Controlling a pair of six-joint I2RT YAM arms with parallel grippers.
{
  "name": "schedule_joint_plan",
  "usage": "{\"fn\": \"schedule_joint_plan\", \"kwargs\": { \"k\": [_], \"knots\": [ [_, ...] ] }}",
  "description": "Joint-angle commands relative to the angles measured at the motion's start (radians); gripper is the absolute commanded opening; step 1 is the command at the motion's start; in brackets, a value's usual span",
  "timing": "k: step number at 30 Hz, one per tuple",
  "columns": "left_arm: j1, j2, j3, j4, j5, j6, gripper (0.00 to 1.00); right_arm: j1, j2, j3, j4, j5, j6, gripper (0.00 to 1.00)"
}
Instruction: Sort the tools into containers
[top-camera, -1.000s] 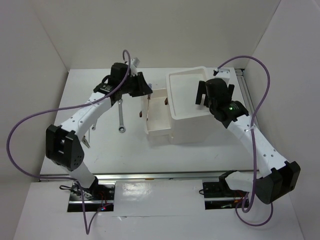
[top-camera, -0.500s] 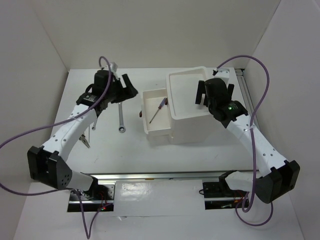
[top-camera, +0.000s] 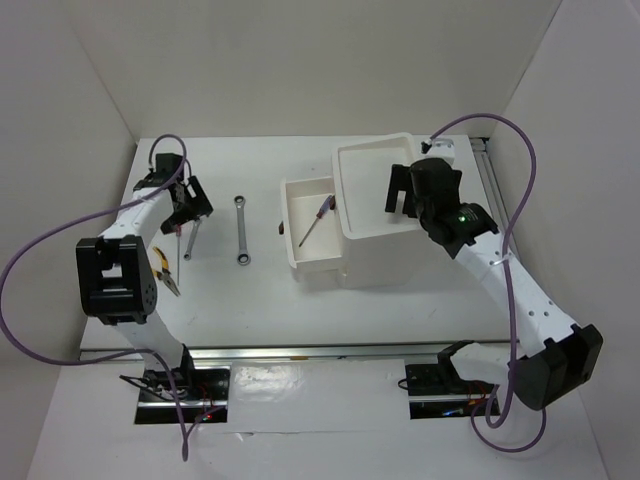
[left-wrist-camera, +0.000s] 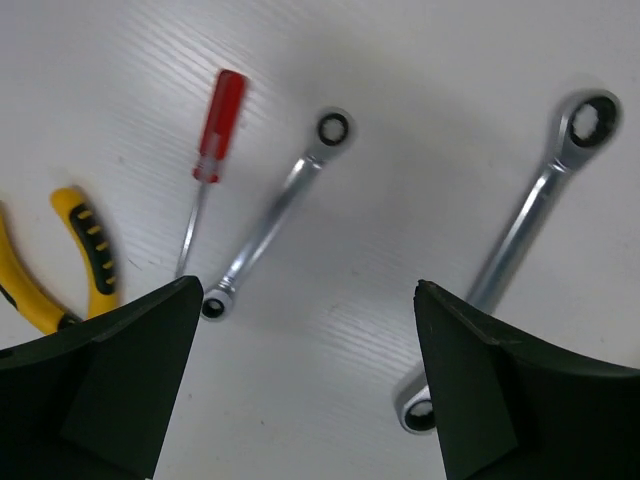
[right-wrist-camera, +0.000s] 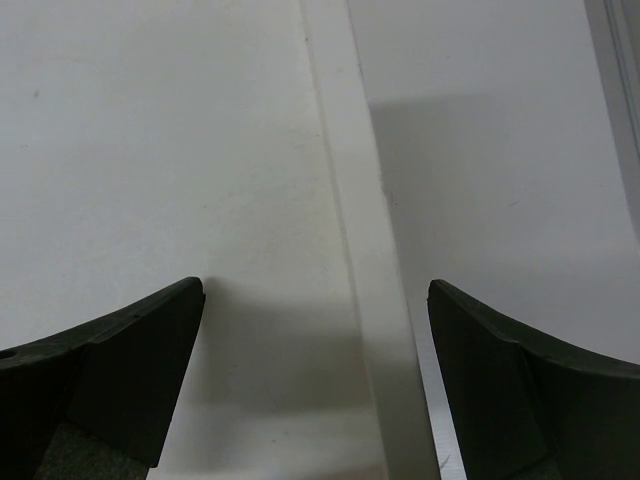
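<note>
The screwdriver's red handle (top-camera: 178, 230) (left-wrist-camera: 221, 122) is to the left of my left gripper in the wrist view. My left gripper needs to move that way and go down to close around it.
My left gripper (top-camera: 190, 206) is open and empty, hovering over the table's far left. In the left wrist view its fingers (left-wrist-camera: 310, 390) frame a red-handled screwdriver (left-wrist-camera: 217, 128), a small silver wrench (left-wrist-camera: 275, 215), a longer silver wrench (left-wrist-camera: 520, 240) and yellow-handled pliers (left-wrist-camera: 88, 250). From above, the long wrench (top-camera: 241, 230) lies right of the gripper and the pliers (top-camera: 166, 274) lie nearer me. The white box unit (top-camera: 385, 262) has one drawer (top-camera: 296, 255) pulled out leftward, with a purplish-handled screwdriver (top-camera: 317, 220) inside. My right gripper (top-camera: 412, 192) is open and empty above the top tray, over its rim (right-wrist-camera: 345, 200).
White walls enclose the table at the back and both sides. The small wrench (top-camera: 189, 240) lies just below the left gripper. A dark red-brown drawer handle (top-camera: 280, 229) sticks out toward the long wrench. The box unit stands right of centre.
The left gripper let the screwdriver go into the open drawer, then swung left across the table to above the tools at the far left. The right arm barely moved.
</note>
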Motion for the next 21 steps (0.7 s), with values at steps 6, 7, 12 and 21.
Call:
{"fn": "schedule_joint_plan", "kwargs": {
  "k": [6, 7, 12, 21],
  "knots": [
    [0.115, 0.106, 0.093, 0.077, 0.015, 0.054, 0.99, 0.023, -0.063, -0.096, 0.042, -0.059, 0.003, 1.00],
    [0.127, 0.120, 0.104, 0.077, 0.015, 0.066, 0.99, 0.044, -0.075, -0.105, 0.051, -0.059, 0.003, 1.00],
    [0.149, 0.218, 0.138, 0.077, 0.015, 0.066, 0.98, 0.107, -0.112, -0.116, 0.037, 0.022, 0.003, 1.00],
    [0.192, 0.290, 0.135, 0.098, 0.026, 0.055, 0.86, 0.135, -0.124, -0.096, 0.016, 0.075, 0.003, 1.00]
  ]
}}
